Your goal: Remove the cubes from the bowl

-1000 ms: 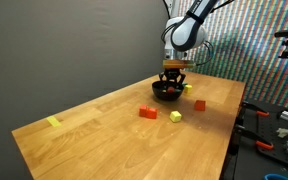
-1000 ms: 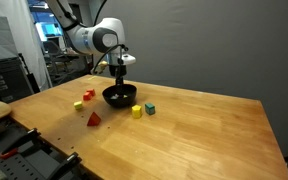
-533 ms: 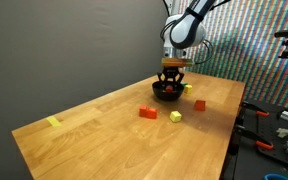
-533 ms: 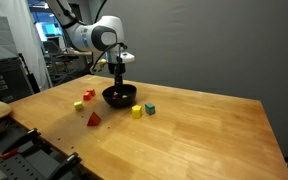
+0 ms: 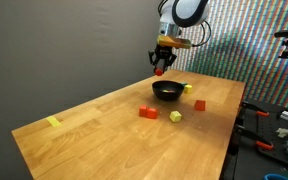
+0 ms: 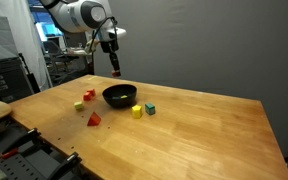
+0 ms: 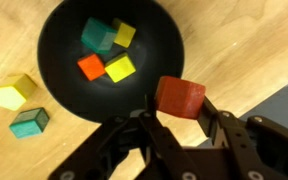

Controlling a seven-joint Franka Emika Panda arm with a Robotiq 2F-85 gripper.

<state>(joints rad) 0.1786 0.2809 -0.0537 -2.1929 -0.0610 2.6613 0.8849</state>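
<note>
My gripper moves sideways past the bowl's rim and down to the bare wood by the red pair [image 7: 195, 13] next, releasing the red cube [image 7: 179, 92], since that spot is clear.
My gripper [image 7: 181, 103] is shut on a red cube [image 7: 179, 92], held high in the air. In both exterior views the gripper [image 5: 160, 68] [image 6: 115, 70] hangs well above the black bowl [image 5: 167, 90] [image 6: 119, 96], a little to one side of it. The wrist view looks down into the bowl [image 7: 56, 60], where several cubes lie: a teal one [image 7: 97, 34], a yellow one [image 7: 124, 34], an orange one [image 7: 91, 67] and another yellow one [image 7: 120, 68].
Loose cubes lie on the wooden table around the bowl: red [image 5: 147, 112], yellow-green [image 5: 176, 116], red [image 5: 199, 104], and yellow [image 7: 12, 92] and teal [image 7: 29, 121] beside the bowl. A flat yellow marker [image 5: 52, 122] sits near the table's far corner. Tools lie beyond the table edge [image 5: 269, 140].
The gripper was down in the bowl; it has risen well above it with the red cube between its fingers.
</note>
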